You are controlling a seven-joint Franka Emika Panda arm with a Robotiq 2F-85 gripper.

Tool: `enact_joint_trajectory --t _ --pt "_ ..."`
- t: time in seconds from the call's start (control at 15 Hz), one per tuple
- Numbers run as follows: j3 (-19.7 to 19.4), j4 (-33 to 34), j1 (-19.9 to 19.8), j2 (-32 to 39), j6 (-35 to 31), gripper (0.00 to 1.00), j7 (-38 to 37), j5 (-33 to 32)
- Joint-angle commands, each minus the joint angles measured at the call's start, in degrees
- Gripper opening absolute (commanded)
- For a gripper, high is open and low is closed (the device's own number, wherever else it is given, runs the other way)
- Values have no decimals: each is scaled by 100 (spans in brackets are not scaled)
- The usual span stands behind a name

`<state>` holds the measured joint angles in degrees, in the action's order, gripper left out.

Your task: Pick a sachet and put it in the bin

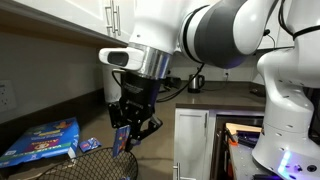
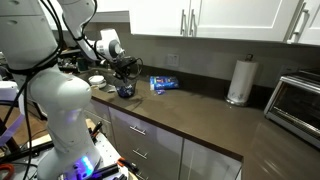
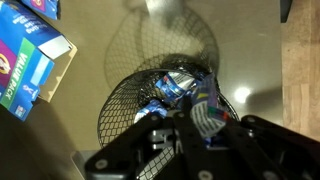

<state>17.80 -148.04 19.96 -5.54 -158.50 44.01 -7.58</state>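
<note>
The gripper rises slightly next, then moves further over the bin's open middle, since the held sachet hangs close to the bin's rim.
My gripper (image 1: pixel 124 133) hangs just above the bin (image 1: pixel 108 166), a round black wire-mesh basket on the counter. It is shut on a small blue-purple sachet (image 1: pixel 121 141) that hangs upright between the fingers. In the wrist view the held sachet (image 3: pixel 204 113) sits between the black fingers (image 3: pixel 200 135), over the bin (image 3: pixel 118 100). Blue foil packets (image 3: pixel 165 86) lie inside the bin. A second small sachet (image 1: pixel 90 145) lies on the counter beside the bin. In an exterior view the gripper (image 2: pixel 125 76) is over the bin (image 2: pixel 125 91).
A large flat blue package with colourful print (image 1: pixel 41 140) lies beside the bin; it also shows in the wrist view (image 3: pixel 25 65) and in an exterior view (image 2: pixel 165 84). A paper towel roll (image 2: pixel 238 81) and a toaster oven (image 2: pixel 298 100) stand further along the counter. Cabinets hang overhead.
</note>
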Motion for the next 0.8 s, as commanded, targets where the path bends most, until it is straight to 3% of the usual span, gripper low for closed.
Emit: enact_joint_trajectory --t 0.0,0.27,0.53,0.73 --pt "-37 61 108 -28 12 3 235 -27" --pt "-123 180 323 27 24 3 1083 769" --pt "-376 427 581 6 195 3 2624 2317" --pt "-558 697 510 -35 612 3 3676 3269"
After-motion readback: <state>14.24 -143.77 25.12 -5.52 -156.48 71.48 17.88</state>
